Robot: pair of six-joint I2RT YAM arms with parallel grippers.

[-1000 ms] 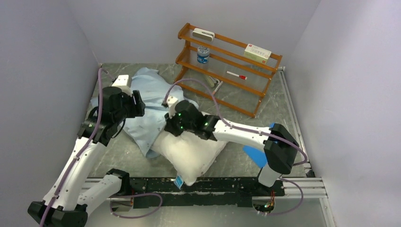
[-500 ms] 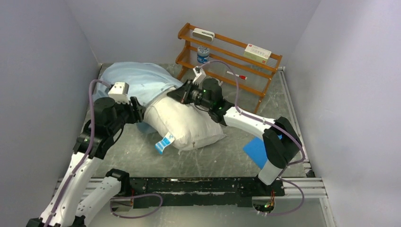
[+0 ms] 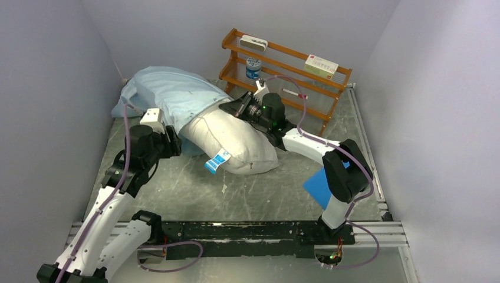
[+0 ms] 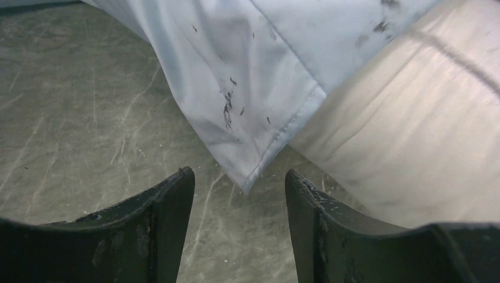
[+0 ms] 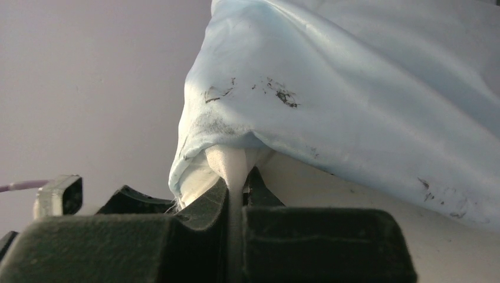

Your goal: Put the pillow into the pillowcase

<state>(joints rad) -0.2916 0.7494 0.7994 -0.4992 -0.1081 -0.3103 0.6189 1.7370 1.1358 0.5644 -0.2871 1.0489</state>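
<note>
Next, my right gripper pushes the pinched pillow fold in under the pillowcase's rim (image 3: 224,101) (image 5: 231,141) and releases it there, because that fold still shows outside the pillowcase's opening.
The off-white pillow (image 3: 239,144) lies slanted mid-table, its blue-and-white tag (image 3: 217,160) at the near end. Its far end sits inside the pale-blue pillowcase (image 3: 168,94), which bulges at the back left. My right gripper (image 3: 237,109) is shut on a pinched fold of the pillow (image 5: 231,162) right at the pillowcase's mouth (image 5: 365,88). My left gripper (image 4: 239,183) is open well above the tabletop. A hemmed corner of the pillowcase (image 4: 247,76) hangs just beyond its fingertips, outside the gap, with the pillow (image 4: 413,135) to its right.
A wooden shelf rack (image 3: 283,76) with a can, boxes and a marker stands at the back right, close behind my right wrist. A flat bright-blue sheet (image 3: 318,186) lies by the right arm's elbow. Walls enclose three sides.
My right gripper carried the pillow up and toward the back, slightly right, pushing its far end into the pillowcase, which swelled. The tag end swung from the near edge to mid-table. My left gripper stayed open.
</note>
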